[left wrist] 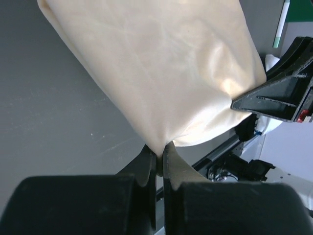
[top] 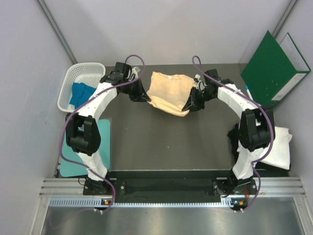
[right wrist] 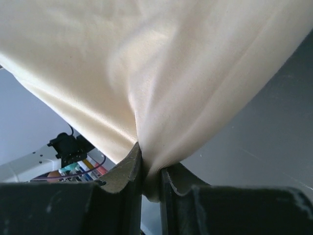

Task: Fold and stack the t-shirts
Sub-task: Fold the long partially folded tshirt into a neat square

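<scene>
My left gripper has the shirt's pinched edge, and the shirt's far end (top: 156, 75) is outward of the gripper, so next it will carry the edge outward and down and let go of it on that end.
A pale peach-yellow t-shirt (top: 168, 92) hangs stretched between both grippers over the far middle of the dark table. My left gripper (top: 145, 96) is shut on the shirt's left edge. In the left wrist view its jaws (left wrist: 160, 149) pinch a gathered fold of the shirt (left wrist: 161, 63). My right gripper (top: 190, 105) is shut on the opposite edge, and a thick bunch of the shirt (right wrist: 161, 63) sits between its jaws (right wrist: 149, 161). A blue t-shirt (top: 80, 93) lies in the basket. A white t-shirt (top: 279, 147) lies at the table's right edge.
A white plastic basket (top: 71, 78) stands at the far left. A stiff green folder (top: 274, 68) leans at the far right. A teal sheet (top: 102, 156) lies beside the left arm's base. Grey walls close in the back and both sides.
</scene>
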Controlling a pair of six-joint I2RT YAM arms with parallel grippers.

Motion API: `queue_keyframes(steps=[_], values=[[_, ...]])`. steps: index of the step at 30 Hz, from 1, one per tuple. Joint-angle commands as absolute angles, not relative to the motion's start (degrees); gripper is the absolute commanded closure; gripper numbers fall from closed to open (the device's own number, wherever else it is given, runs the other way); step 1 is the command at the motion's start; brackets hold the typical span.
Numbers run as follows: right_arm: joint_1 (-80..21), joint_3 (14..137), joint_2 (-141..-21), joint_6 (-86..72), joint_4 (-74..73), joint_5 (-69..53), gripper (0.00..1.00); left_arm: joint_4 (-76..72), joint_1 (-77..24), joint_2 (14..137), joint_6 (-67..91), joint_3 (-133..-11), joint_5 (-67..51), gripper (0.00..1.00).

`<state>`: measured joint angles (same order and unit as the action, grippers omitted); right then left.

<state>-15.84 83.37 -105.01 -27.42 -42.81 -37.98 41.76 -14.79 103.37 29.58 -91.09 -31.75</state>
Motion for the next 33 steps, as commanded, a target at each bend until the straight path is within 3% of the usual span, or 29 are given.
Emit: queue_keyframes(steps=[1,12,23,33], values=[[-13.9,87.7,-102.2,-25.2,-43.3,-38.8,0.88,37.3,-14.3,102.0,27.2,-96.0,-28.0,1.0],[-9.6,101.2,-112.7,-23.0,-36.0,-32.9,0.87,37.3,-13.0,123.0,26.8,-119.3,-31.6,1.0],[-8.7,107.1,-120.3,-24.3,-25.8,-30.7,0.86,24.9,-11.4,131.1,31.9,-124.5,-38.0,1.0],[-6.0,111.4,-128.1,-30.7,-16.6,-32.2,0.82,-0.2,-9.7,141.0,53.7,-126.7,-44.6,1.0]])
